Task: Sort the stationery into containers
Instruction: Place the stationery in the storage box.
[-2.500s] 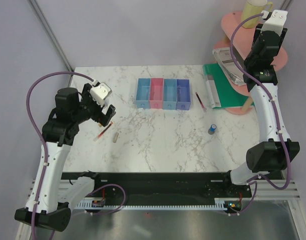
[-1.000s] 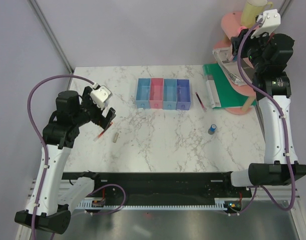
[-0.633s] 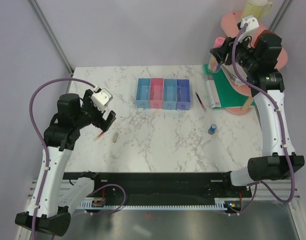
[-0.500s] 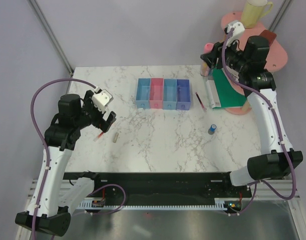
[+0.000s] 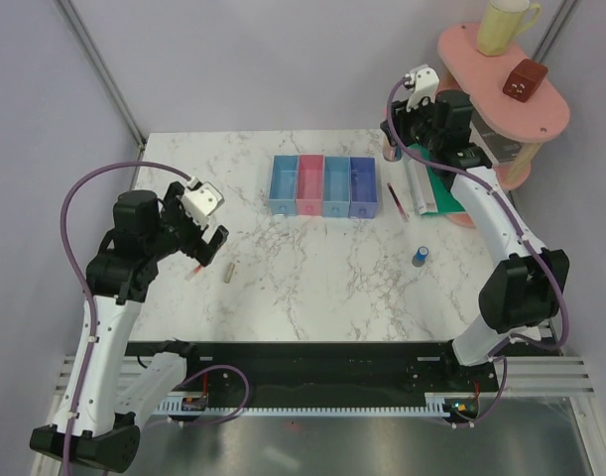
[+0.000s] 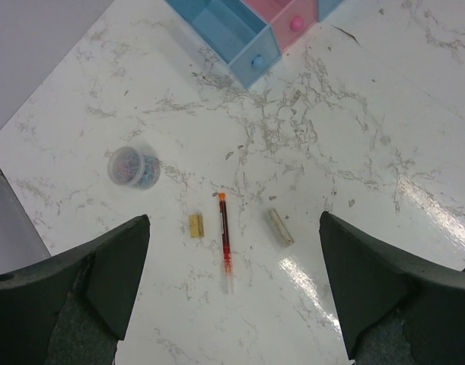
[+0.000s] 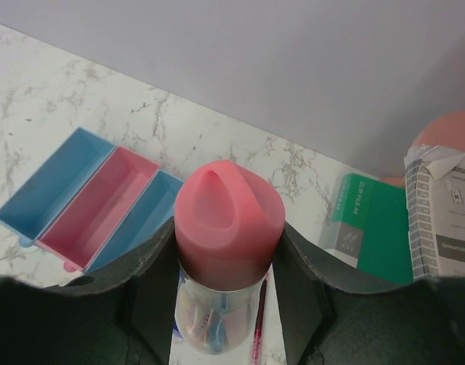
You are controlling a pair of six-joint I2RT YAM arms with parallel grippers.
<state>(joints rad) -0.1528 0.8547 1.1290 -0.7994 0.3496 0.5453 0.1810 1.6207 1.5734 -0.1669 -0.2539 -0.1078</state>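
Note:
My right gripper should move sideways and down into the purple-blue bin (image 5: 363, 185) next and let go of the tube, because that bin is below the gripper, to its left in the top view.
My right gripper (image 7: 228, 266) is shut on a clear tube with a pink cap (image 7: 228, 220), held upright above the table. In the top view that gripper (image 5: 394, 145) hangs right of the row of containers (image 5: 322, 185). A dark red pen (image 7: 259, 327) lies below the tube, beside the purple-blue bin. A tiny blue cylinder (image 5: 421, 256) stands further forward. Over at the left, my left gripper (image 6: 232, 304) is open above a thin red pen (image 6: 225, 242) and a short grey stick (image 6: 281, 227), touching neither.
A small yellowish block (image 6: 195, 225) and a small clear pot (image 6: 134, 167) lie left of the red pen. A green clip-file box (image 5: 451, 188) with a white side sits at the right. Behind it a pink shelf (image 5: 501, 69) carries a yellow mug (image 5: 506, 25).
My right arm has swung from the pink shelf leftward and down toward the table, carrying the pink-capped tube. The left arm has barely moved.

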